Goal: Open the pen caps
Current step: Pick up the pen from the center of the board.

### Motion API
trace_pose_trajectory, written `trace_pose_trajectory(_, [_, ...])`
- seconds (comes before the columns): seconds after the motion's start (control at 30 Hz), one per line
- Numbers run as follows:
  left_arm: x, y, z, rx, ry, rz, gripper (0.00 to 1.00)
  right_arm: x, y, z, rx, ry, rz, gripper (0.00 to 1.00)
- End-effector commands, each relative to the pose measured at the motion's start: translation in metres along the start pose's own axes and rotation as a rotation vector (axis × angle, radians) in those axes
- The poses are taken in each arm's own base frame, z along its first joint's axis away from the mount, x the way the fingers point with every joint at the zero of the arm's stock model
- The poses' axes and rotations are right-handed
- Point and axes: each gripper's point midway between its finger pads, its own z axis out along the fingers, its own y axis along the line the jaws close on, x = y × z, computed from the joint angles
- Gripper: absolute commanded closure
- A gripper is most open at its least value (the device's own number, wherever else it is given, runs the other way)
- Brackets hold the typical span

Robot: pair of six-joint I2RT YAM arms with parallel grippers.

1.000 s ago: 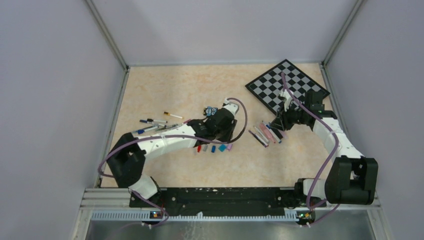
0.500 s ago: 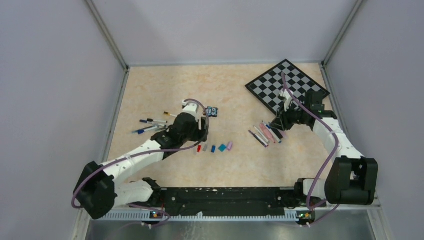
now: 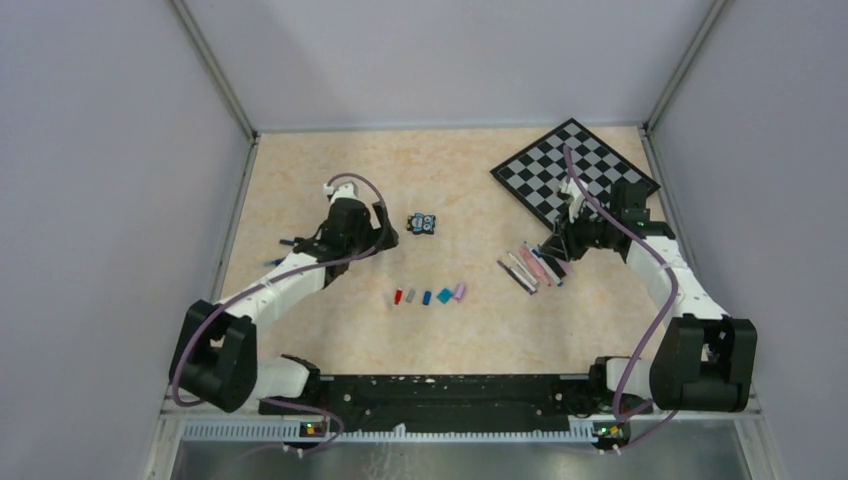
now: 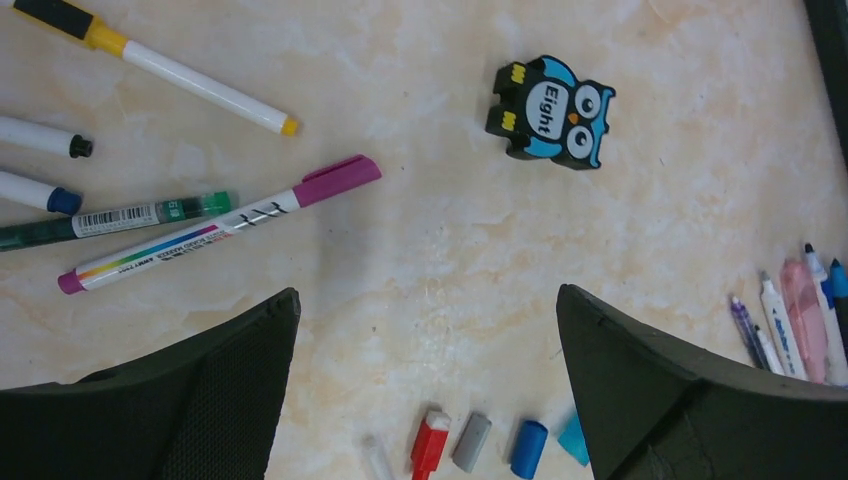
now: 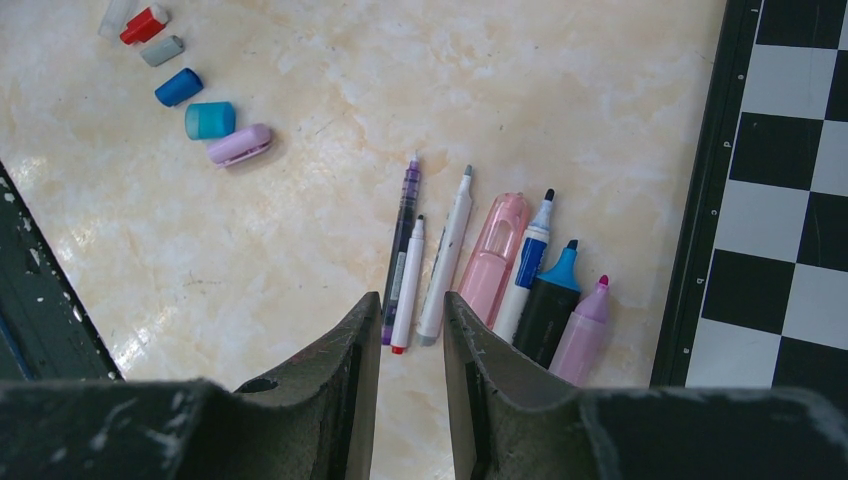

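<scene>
The cap is still on the yellow-capped pen, so my left gripper will turn and lower toward the pen next and close around its white body near the pen's tail (image 4: 238, 102).
Several loose pen caps lie in a row mid-table: red (image 3: 398, 297), grey (image 4: 471, 442), blue (image 4: 528, 448), teal (image 5: 210, 120) and pink (image 5: 239, 144). My left gripper (image 4: 425, 300) is open wide and empty. It hovers beside the left pens (image 3: 305, 245), among them a white pen with a magenta cap (image 4: 338, 178) still on. My right gripper (image 5: 412, 300) hangs over the butt ends of several uncapped pens (image 5: 500, 260). Its jaws stand a narrow gap apart with nothing between them.
A small owl toy block (image 3: 422, 222) sits between the two arms. The chessboard (image 3: 575, 170) lies at the back right, its dark edge (image 5: 708, 200) right beside the uncapped pens. Grey walls close in the table on three sides.
My left arm has swung left, away from the row of caps towards the left pens, and its gripper has opened wide. The right arm has not moved.
</scene>
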Motion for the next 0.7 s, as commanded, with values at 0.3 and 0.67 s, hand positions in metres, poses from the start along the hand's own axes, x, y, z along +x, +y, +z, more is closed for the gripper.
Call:
trace_pose_trajectory(0.3, [-0.029,0.051,0.038,-0.459,0.111,-0.231,0.03,-0.014,0.004,-0.007,-0.004,-0.049,-0.064,0.72])
trace_pose_trajectory(0.67, [-0.038,0.079,0.073,-0.568,0.182,-0.295,0.36,-0.014,0.003,-0.008,0.004,-0.047,-0.069,0.72])
